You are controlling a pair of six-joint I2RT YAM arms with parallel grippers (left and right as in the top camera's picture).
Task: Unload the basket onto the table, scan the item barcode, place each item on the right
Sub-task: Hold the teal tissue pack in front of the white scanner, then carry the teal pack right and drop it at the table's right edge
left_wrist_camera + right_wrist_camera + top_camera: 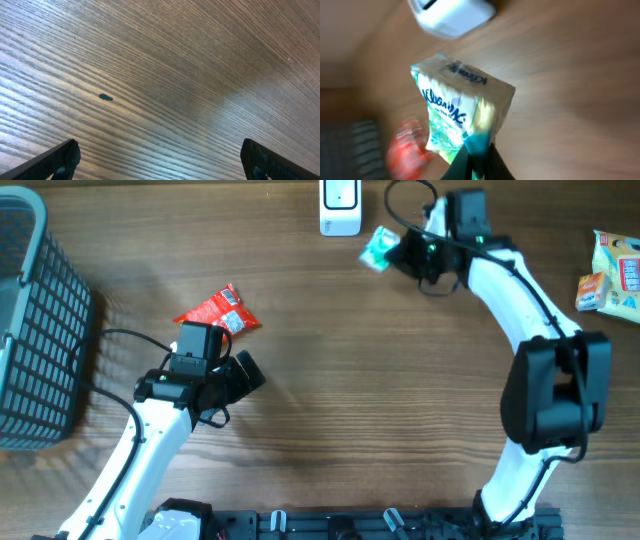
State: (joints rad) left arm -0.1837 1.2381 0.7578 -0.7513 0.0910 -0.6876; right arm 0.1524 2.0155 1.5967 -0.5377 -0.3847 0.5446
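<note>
Next, my right gripper swings over the scanner (340,206), then across, releasing the pack by the yellow and orange packets, which lie to its right in the overhead view.
My right gripper (397,252) (479,159) is shut on the edge of a green and white tissue pack (378,248) (460,110), holding it above the table just right of the white barcode scanner (340,206) (451,14). In the right wrist view the pack hangs below the scanner and is sharp against a blurred background. My left gripper (248,372) (160,160) is open over bare wood with nothing between its fingers. A red snack packet (220,311) (406,150) lies on the table just beyond the left arm.
A grey mesh basket (30,320) stands at the left edge. A yellow packet and a small orange one lie at the far right. Cables run from both arms over the wooden table (380,400).
</note>
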